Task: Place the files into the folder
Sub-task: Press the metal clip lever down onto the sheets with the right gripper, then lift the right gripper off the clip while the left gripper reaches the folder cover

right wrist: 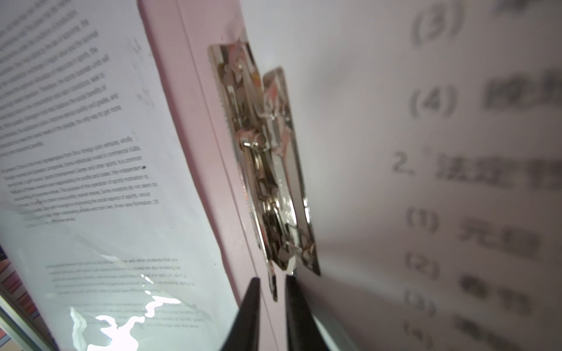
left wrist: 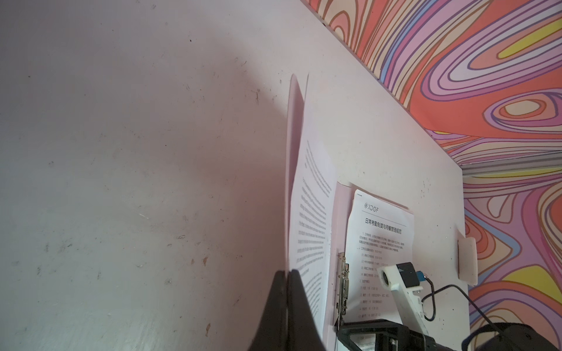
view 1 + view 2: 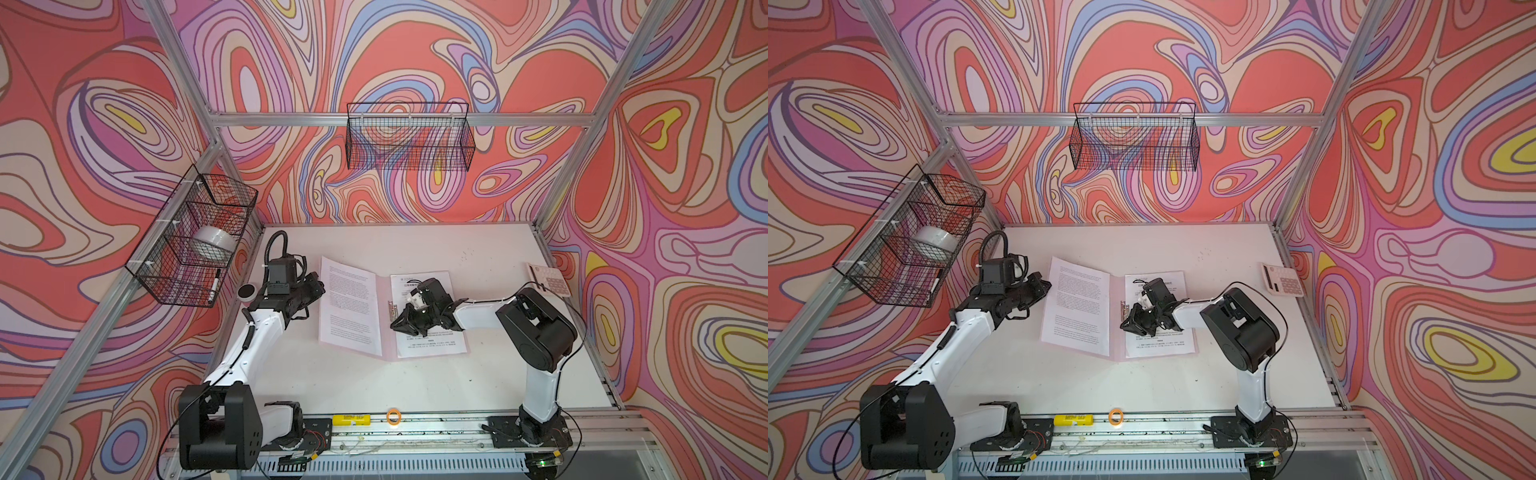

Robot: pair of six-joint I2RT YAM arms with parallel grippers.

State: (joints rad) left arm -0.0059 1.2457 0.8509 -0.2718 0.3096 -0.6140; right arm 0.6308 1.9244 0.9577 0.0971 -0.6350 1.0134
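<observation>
The metal clip on the folder's spine is across the still-open cover from the left gripper, so the left gripper next needs to swing the cover's outer edge up toward the clip and let go.
The pale-pink folder lies open mid-table in both top views. Its left cover tilts up off the table and carries a text sheet. My left gripper is shut on the outer edge of that cover and sheet. A second of the files, the sheet with a bold heading, lies on the right half, partly under my right arm. My right gripper hovers at the end of the metal clip on the spine. Its fingers stand slightly apart, with the clip's thin lever tip between them.
A calculator lies at the table's right edge. On the front rail are a yellow tube and an orange ring. A pale cup with a dark round top stands by the left arm. Wire baskets hang on the left and back walls.
</observation>
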